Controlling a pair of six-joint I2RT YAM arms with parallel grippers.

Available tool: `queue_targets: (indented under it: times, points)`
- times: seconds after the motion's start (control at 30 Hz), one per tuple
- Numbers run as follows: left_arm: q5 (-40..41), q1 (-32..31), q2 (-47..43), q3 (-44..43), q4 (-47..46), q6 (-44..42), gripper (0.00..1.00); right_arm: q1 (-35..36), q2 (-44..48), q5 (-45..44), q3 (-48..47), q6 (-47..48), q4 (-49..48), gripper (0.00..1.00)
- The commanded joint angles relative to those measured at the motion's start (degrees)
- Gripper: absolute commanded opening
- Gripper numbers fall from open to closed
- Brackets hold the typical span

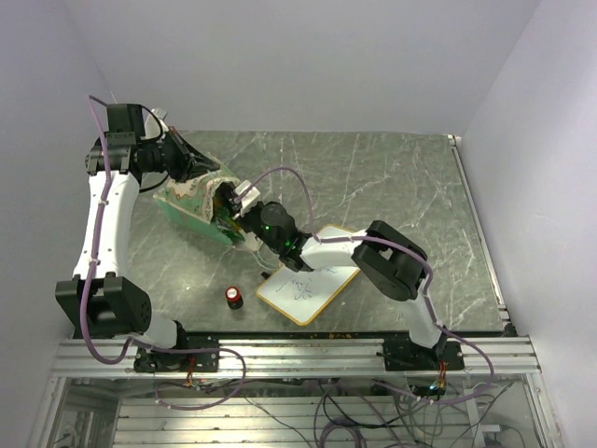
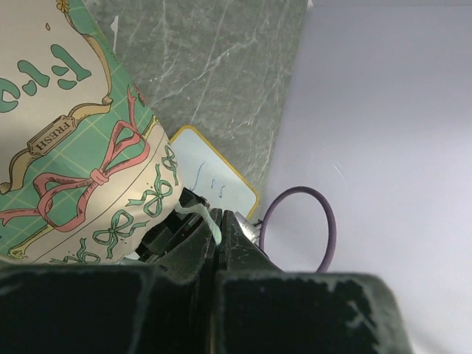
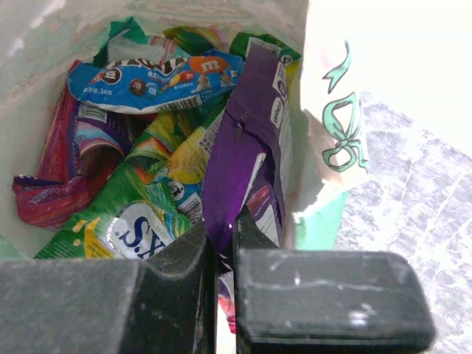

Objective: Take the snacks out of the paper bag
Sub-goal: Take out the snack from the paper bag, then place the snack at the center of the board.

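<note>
My right gripper should pull out of the bag [image 1: 191,201], move to the far tabletop, which is empty to the bag's right in the top view, and release the snack packet.
The green paper bag [image 1: 191,201] lies at the table's left, its mouth towards the right; its patterned side fills the left part of the left wrist view [image 2: 74,147]. My left gripper [image 2: 215,228] is shut on the bag's white string handle [image 2: 200,215], holding it up at the bag's mouth. My right gripper [image 3: 225,236] is inside the bag's mouth [image 1: 235,210], shut on a purple snack packet [image 3: 247,140]. Several more snacks lie inside: a blue packet [image 3: 155,81], a green-and-white one [image 3: 118,221], a pink-red one [image 3: 51,184].
A wood-framed whiteboard [image 1: 312,280] lies under the right arm's forearm. A small red-capped black cylinder [image 1: 233,297] stands near the front edge. Grey walls close in on the left, back and right.
</note>
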State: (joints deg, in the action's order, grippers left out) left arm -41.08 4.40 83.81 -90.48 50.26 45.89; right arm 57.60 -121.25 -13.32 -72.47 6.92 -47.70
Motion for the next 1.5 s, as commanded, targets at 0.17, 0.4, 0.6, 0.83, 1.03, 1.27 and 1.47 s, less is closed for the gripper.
queue_targets:
  times: [0.17,0.4,0.6,0.83,1.03,1.27,1.47]
  points:
    - [-0.8,0.6,-1.9,2.6,-7.0,4.2,0.07,0.3,9.5,-0.2,1.0,-3.1,5.5,0.0]
    - [1.2,0.6,-1.7,2.2,-5.7,2.3,0.07,0.4,19.4,5.8,7.3,-7.7,13.0,0.0]
    - [2.5,0.7,-2.2,1.8,-7.6,2.0,0.07,0.4,32.9,12.5,13.9,-11.2,23.8,0.0]
    - [3.9,0.7,-5.8,7.0,-12.4,3.9,0.07,0.4,51.0,9.9,19.4,-13.4,38.5,0.0]
    - [5.3,0.7,-6.4,7.1,-12.5,3.0,0.07,-0.8,61.3,-3.6,16.0,-9.0,51.3,0.0]
    - [4.3,0.6,-4.8,6.1,-13.4,3.6,0.07,-16.9,59.0,-4.3,13.5,-6.5,53.6,0.0]
    - [3.3,0.5,-3.4,5.3,-12.2,3.1,0.07,-35.2,48.5,6.4,13.3,-15.9,42.8,0.0]
